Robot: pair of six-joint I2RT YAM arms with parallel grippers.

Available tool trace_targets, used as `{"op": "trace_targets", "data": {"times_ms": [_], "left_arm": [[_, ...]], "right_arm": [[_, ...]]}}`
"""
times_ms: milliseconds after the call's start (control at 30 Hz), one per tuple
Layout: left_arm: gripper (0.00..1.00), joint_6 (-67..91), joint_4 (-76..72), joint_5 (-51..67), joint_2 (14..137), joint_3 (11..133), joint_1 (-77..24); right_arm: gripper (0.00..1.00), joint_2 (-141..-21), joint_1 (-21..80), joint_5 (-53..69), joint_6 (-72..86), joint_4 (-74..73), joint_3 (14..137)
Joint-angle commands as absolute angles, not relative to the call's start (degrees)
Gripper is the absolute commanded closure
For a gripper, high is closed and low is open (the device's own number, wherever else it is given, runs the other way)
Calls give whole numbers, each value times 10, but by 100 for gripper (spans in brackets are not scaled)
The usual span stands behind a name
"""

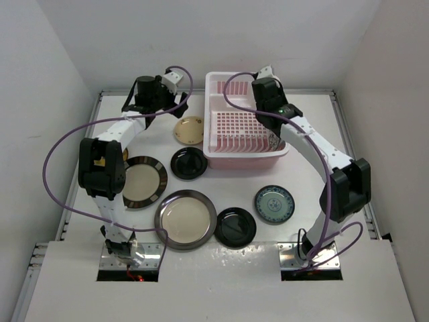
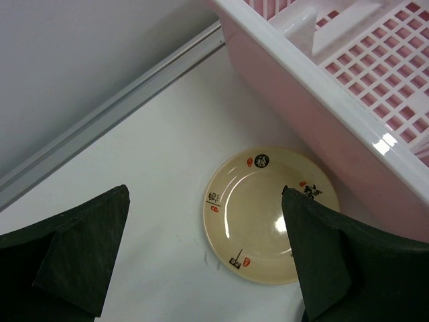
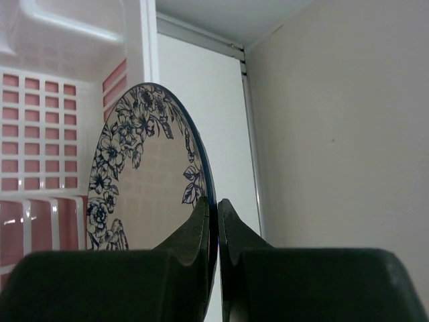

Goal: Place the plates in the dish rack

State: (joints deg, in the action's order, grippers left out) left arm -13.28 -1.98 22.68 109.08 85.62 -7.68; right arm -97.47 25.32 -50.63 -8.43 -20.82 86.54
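I will next lower my right gripper into the rack beside the rack's side and open, as the floral plate (image 3: 141, 174) hangs on edge above the rack's slots there.
My right gripper (image 3: 216, 204) is shut on the rim of a white-and-dark floral plate (image 3: 141, 174) and holds it on edge over the pink dish rack (image 3: 40, 121). In the top view this gripper (image 1: 263, 79) is above the right back part of the rack (image 1: 244, 155). My left gripper (image 2: 204, 201) is open and empty, above the table beside a tan plate (image 2: 261, 215) that lies flat against the rack's left wall (image 2: 301, 87). The top view shows the left gripper (image 1: 175, 100) just behind the tan plate (image 1: 190, 130).
Flat on the table lie a dark-rimmed cream plate (image 1: 142, 181), a small black plate (image 1: 188, 163), a steel-rimmed cream plate (image 1: 186, 219), a black plate (image 1: 234, 227) and a teal patterned plate (image 1: 274, 204). White walls close in the back and sides.
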Motion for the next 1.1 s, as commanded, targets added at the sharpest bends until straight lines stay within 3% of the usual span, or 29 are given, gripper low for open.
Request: {"op": "trace_targets", "data": {"times_ms": [0,333,800,933,1067], "left_arm": [[0,-127,-50,232,1069,850,-72],[0,-132,-55,232,1069,845,-67],[0,-132,-66,237,1064,834,-67],[0,-132,-66,237,1063,828,-67],[0,-132,-66,237,1063,828,-67]], "right_arm": [[100,-946,259,-551,-83,-123,850],[100,-977,265,-557,-121,-88,814],[100,-1023,281,-547,76,-237,816],[90,-1015,277,-538,101,-252,805],[71,-1007,277,-531,99,-257,816]]}}
